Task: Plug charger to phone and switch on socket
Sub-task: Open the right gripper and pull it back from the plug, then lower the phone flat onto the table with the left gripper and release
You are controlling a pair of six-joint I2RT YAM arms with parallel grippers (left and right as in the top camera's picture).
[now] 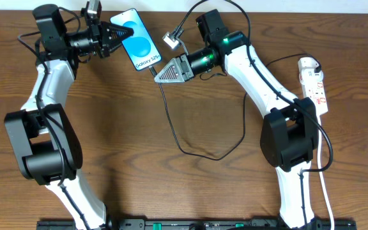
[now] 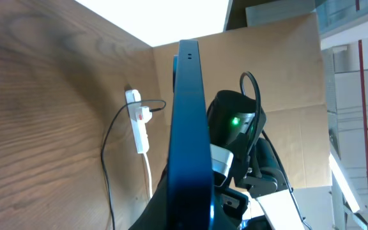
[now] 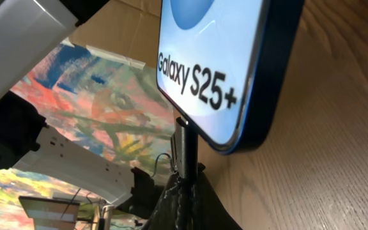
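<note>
My left gripper lowers back toward my base next and releases the phone (image 1: 139, 43) on the open tabletop beside the cable, since that wood is clear.
The phone (image 1: 139, 43), blue screen with "Galaxy S25+" text, is held tilted at the back of the table by my left gripper (image 1: 117, 35), which is shut on its upper end. It shows edge-on in the left wrist view (image 2: 190, 115). My right gripper (image 1: 161, 71) is shut on the charger's black plug (image 3: 187, 150), whose tip touches the phone's bottom edge (image 3: 235, 76); I cannot tell whether it is seated. The black cable (image 1: 200, 153) loops over the table to the white adapter (image 1: 308, 63) on the socket strip (image 1: 316, 86) at the right.
The wooden table (image 1: 171, 191) carries only the cable loop in the middle. The strip's white cord (image 1: 328, 191) runs toward the front right edge. The strip also shows in the left wrist view (image 2: 138, 124). Cardboard (image 2: 286, 70) stands beyond the table.
</note>
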